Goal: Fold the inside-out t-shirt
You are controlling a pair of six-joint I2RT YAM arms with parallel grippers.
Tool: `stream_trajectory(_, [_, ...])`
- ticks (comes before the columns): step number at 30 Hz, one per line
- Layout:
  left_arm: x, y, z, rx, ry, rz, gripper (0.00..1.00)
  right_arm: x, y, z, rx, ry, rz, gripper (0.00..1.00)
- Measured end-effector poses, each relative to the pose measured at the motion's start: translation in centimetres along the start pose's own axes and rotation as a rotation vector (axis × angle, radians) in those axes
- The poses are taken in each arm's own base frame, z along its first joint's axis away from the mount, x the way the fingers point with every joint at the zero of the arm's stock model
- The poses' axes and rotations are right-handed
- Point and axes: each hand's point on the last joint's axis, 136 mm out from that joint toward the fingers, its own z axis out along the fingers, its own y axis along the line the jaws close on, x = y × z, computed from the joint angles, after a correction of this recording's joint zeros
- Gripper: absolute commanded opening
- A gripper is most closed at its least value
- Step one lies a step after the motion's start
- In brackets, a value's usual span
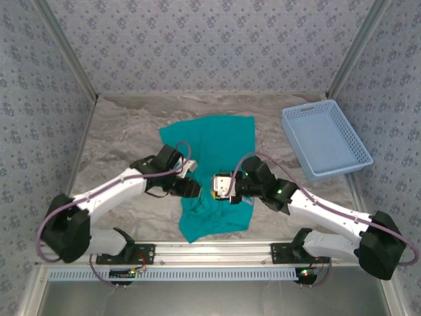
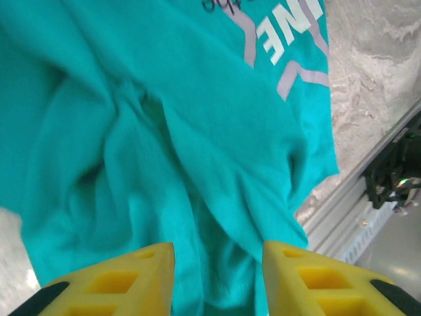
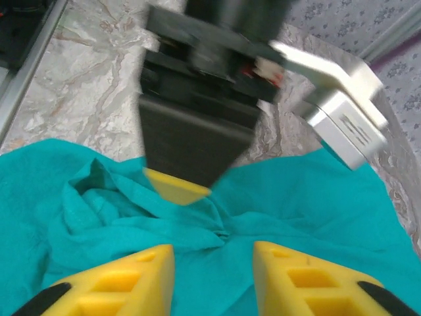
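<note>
The t-shirt's edge lies below and back, so my left gripper will next pull back toward the near bar and go down to close on it.
The teal t-shirt [image 1: 217,138] lies rumpled on the marbled table with its print showing, running from near the back toward the near rail. Both grippers meet over its lower half. My left gripper [image 1: 195,189] is low on the cloth, its yellow fingers apart with loose folds [image 2: 164,99] running between them [image 2: 218,253]. White lettering [image 2: 289,26] shows on the shirt. My right gripper [image 1: 219,187] faces it, open [image 3: 214,257] just above a small pinched pucker of cloth [image 3: 223,230]. In the right wrist view a yellow fingertip [image 3: 176,189] of the left gripper hovers above the shirt.
A light blue mesh basket [image 1: 325,138] sits at the right rear of the table. The metal rail [image 1: 217,253] with the arm bases runs along the near edge. Patterned walls close in the left, back and right sides.
</note>
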Motion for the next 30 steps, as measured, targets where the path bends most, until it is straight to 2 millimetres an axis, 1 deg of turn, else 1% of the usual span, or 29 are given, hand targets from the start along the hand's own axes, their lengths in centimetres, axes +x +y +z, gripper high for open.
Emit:
stream_trajectory(1, [0.9, -0.2, -0.1, 0.005, 0.006, -0.017, 0.4, 0.5, -0.4, 0.5, 0.011, 0.011, 0.05, 0.45])
stream_trajectory(3, [2.3, -0.1, 0.1, 0.006, 0.027, -0.061, 0.4, 2.0, -1.5, 1.6, 0.044, 0.069, 0.187, 0.44])
stream_trajectory(5, [3.6, 0.3, 0.7, 0.0, 0.051, -0.121, 0.4, 3.3, -3.0, 2.9, 0.079, 0.134, 0.32, 0.44])
stream_trajectory(7, [4.6, 0.8, 1.3, -0.006, 0.069, -0.181, 0.4, 3.5, -4.1, 3.8, 0.111, 0.16, 0.414, 0.45])
stream_trajectory(9, [5.3, 1.3, 1.8, -0.008, 0.077, -0.231, 0.35, 2.8, -4.3, 4.4, 0.117, 0.166, 0.509, 0.47])
stream_trajectory(11, [5.8, 1.6, 2.1, -0.016, 0.083, -0.27, 0.23, 1.6, -4.1, 5.2, 0.106, 0.183, 0.624, 0.46])
stream_trajectory(14, [5.6, 1.8, 2.3, -0.018, 0.072, -0.308, 0.14, 1.1, -3.6, 7.0, 0.085, 0.269, 0.81, 0.44])
stream_trajectory(16, [5.4, 1.8, 2.5, -0.007, 0.058, -0.323, 0.08, 1.6, -3.0, 8.5, 0.081, 0.342, 0.904, 0.44])
stream_trajectory(19, [5.7, 2.0, 2.8, -0.003, 0.061, -0.343, 0.01, 4.0, -0.6, 9.8, 0.088, 0.487, 1.0, 0.41])
stream_trajectory(20, [5.8, 2.1, 2.8, -0.002, 0.063, -0.344, 0.0, 4.7, 0.2, 9.9, 0.094, 0.545, 1.028, 0.41])
stream_trajectory(22, [5.8, 1.9, 2.8, 0.008, 0.063, -0.34, 0.0, 5.6, 1.1, 10.1, 0.118, 0.626, 1.061, 0.4])
stream_trajectory(23, [5.7, 1.7, 2.7, 0.015, 0.059, -0.336, 0.0, 5.8, 1.3, 10.1, 0.132, 0.655, 1.073, 0.38])
stream_trajectory(24, [5.6, 1.6, 2.7, 0.02, 0.056, -0.333, 0.0, 5.8, 1.3, 10.1, 0.143, 0.667, 1.08, 0.34])
stream_trajectory(26, [5.4, 1.2, 2.5, 0.041, 0.048, -0.322, 0.0, 6.0, 1.1, 10.1, 0.166, 0.689, 1.099, 0.23])
stream_trajectory(30, [5.2, 0.4, 2.1, 0.076, 0.038, -0.303, 0.0, 6.6, 0.5, 10.0, 0.211, 0.716, 1.131, 0.1])
